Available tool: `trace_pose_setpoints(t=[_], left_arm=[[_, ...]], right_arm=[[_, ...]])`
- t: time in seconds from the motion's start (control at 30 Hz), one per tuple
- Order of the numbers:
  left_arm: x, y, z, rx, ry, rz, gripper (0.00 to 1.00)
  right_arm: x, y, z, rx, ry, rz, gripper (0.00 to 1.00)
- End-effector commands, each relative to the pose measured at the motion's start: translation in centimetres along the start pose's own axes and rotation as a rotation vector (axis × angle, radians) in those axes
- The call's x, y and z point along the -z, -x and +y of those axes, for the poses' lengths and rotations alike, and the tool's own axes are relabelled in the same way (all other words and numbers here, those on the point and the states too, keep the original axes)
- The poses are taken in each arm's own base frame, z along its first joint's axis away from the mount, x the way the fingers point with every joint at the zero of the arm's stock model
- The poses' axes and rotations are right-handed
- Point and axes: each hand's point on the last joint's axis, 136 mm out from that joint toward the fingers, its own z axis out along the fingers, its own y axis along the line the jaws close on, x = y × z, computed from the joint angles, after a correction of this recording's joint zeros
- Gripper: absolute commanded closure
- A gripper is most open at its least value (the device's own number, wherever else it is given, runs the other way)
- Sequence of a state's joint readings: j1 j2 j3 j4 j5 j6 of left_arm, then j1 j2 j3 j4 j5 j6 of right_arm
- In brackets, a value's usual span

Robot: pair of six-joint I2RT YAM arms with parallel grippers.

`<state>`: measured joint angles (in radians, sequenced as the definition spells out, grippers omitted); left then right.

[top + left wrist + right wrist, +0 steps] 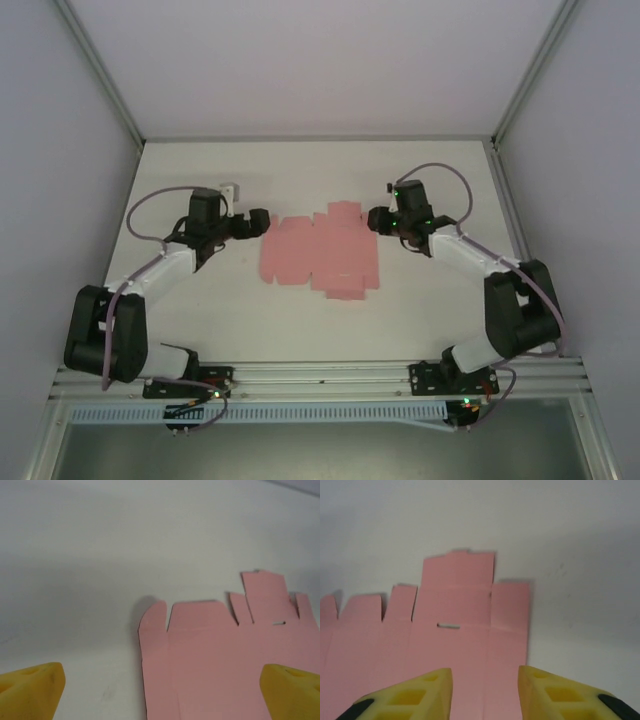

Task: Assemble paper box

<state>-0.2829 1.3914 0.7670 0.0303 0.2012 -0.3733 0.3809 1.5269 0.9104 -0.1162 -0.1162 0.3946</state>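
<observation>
Next, my left gripper lowers down onto the flat sheet's side edge [263, 246] [144, 682] lying between my wide-open fingers, just back from the sheet's rounded flap.
The paper box [318, 252] is a flat pale pink die-cut sheet with flaps and creases, lying at the middle of the white table. My left gripper [262, 222] hovers at the sheet's left edge. In the left wrist view its yellow fingertips [35, 690] stand wide apart, with the sheet's [225, 660] left edge and rounded flap between them, so the left gripper [162, 695] is open. My right gripper [372, 218] sits at the sheet's upper right corner. There the right gripper [485, 690] is closing over the sheet's [460, 640] right panels, gripping nothing.
A small white part is fixed to the left arm, by its gripper. Grey walls [60, 150] close in both sides and the back. An aluminium rail [320, 378] runs along the near edge between the arm bases.
</observation>
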Motion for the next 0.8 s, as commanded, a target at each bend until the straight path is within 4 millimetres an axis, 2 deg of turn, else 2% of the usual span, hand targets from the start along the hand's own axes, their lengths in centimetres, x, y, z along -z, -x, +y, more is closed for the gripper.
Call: trace_pose_setpoints(t=[0.0,0.03,0.2,0.3,0.5,0.77], left_arm=[[-1.1,-2.6,-0.3,0.061,-0.051,0.107,0.00],[-1.5,-3.2,-0.3,0.068,-0.064,0.132,0.00],[-3.4,-4.8,0.2,0.063,-0.067,0.195,0.00],[-4.4,-5.8,0.7,0.052,-0.060,0.242,0.00],[-5.7,-7.2,-0.2,0.061,-0.144,0.297,0.00],[-5.5,-8.3,-3.1,0.091,-0.332,0.324,0.06]], right_arm=[[-2.0,-2.3,0.1,-0.068,0.009,0.115,0.68],[-2.7,-3.0,0.1,-0.067,0.019,0.147,0.74],[-5.1,-5.6,-1.6,-0.088,-0.027,0.201,0.87],[-5.7,-6.7,-2.5,-0.084,-0.057,0.219,0.87],[-6.3,-8.8,-3.9,-0.092,-0.105,0.275,0.90],[-6.7,-10.6,-4.4,-0.141,-0.104,0.296,0.93]])
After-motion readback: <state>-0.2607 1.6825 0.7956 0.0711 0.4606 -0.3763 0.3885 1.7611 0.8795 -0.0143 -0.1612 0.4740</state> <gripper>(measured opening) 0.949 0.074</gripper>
